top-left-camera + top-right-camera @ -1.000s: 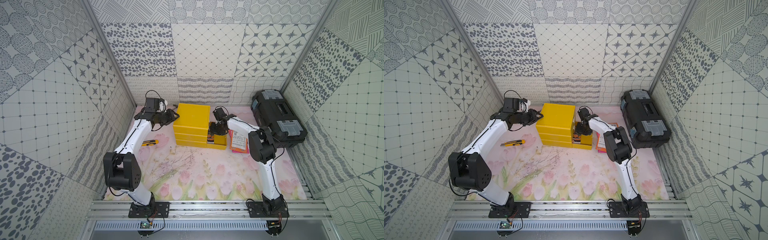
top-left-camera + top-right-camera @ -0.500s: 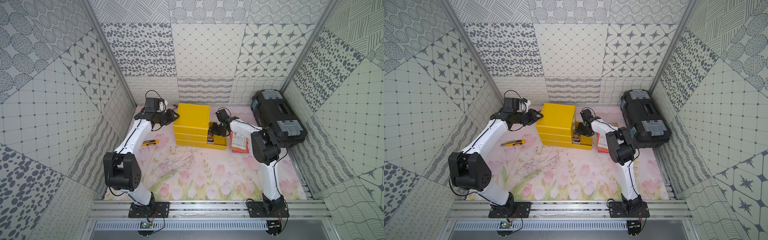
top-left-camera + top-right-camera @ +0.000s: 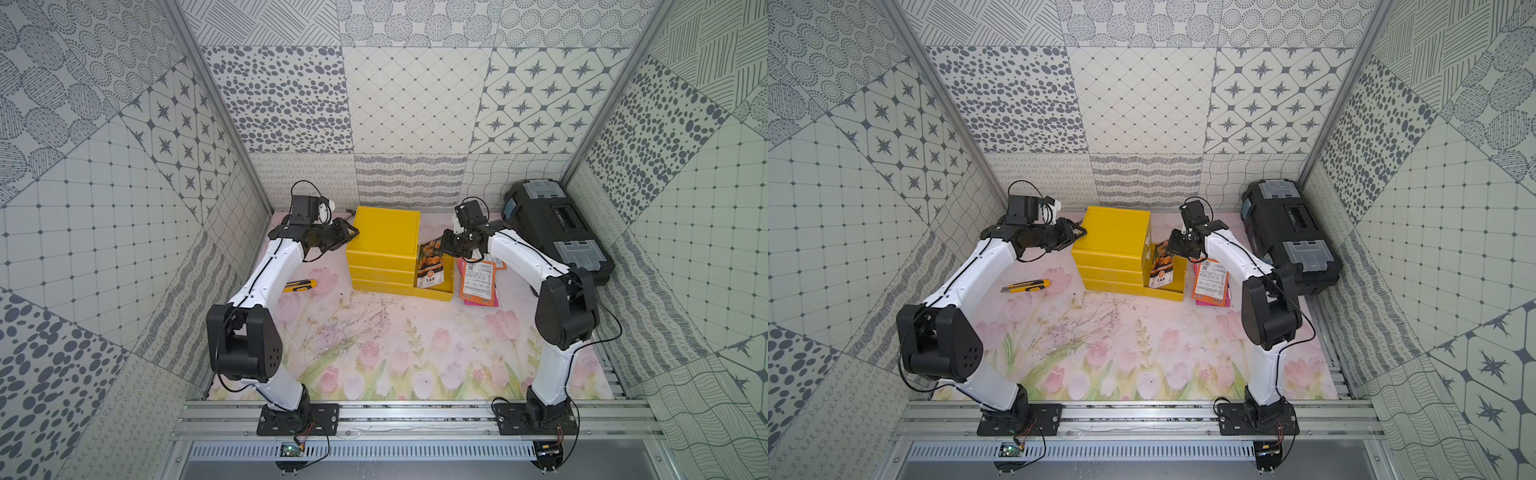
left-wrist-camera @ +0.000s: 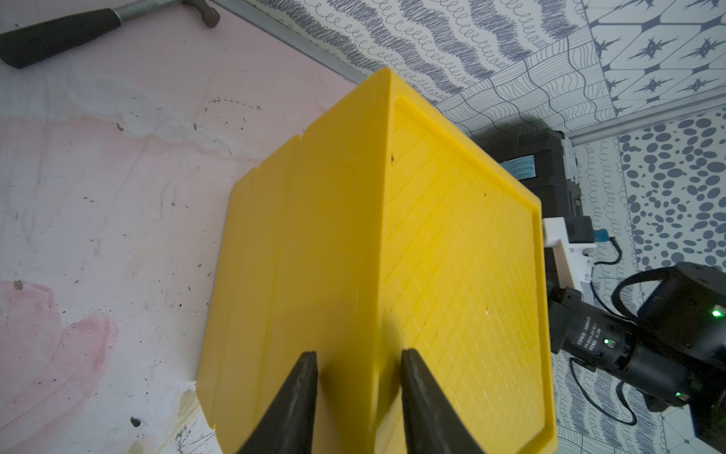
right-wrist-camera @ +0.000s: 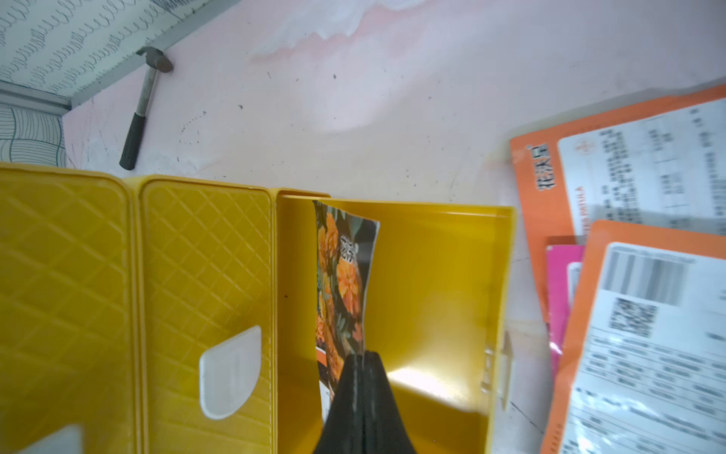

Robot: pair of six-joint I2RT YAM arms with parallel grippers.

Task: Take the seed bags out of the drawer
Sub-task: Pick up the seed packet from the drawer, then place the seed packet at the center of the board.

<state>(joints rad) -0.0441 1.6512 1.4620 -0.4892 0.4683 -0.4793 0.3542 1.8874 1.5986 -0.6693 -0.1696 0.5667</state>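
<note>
My right gripper has the orange seed bags below it beyond the drawer's handle side, so it will next rise over that side, then lower to release atop them.
The yellow cabinet (image 3: 384,232) stands at the back of the mat, its bottom drawer (image 3: 434,294) pulled out to the right. My right gripper (image 3: 446,245) is shut on the top edge of a seed bag (image 3: 432,259) with orange flowers, which stands upright in the drawer (image 5: 432,275). The right wrist view shows that seed bag (image 5: 343,275) pinched between the closed jaws of the right gripper (image 5: 363,361). More seed bags (image 3: 478,282), orange and pink, lie on the mat right of the drawer. My left gripper (image 3: 351,232) sits at the cabinet's upper left edge (image 4: 393,255), jaws slightly apart, gripping nothing.
A black toolbox (image 3: 557,232) with grey latches fills the back right corner. A yellow-black utility knife (image 3: 300,285) lies on the mat left of the cabinet. A hammer (image 5: 143,106) lies behind the cabinet by the back wall.
My right gripper has shut on the orange-flower seed bag and drawn up and to the right, standing the bag up in the drawer. The left arm has not moved.
</note>
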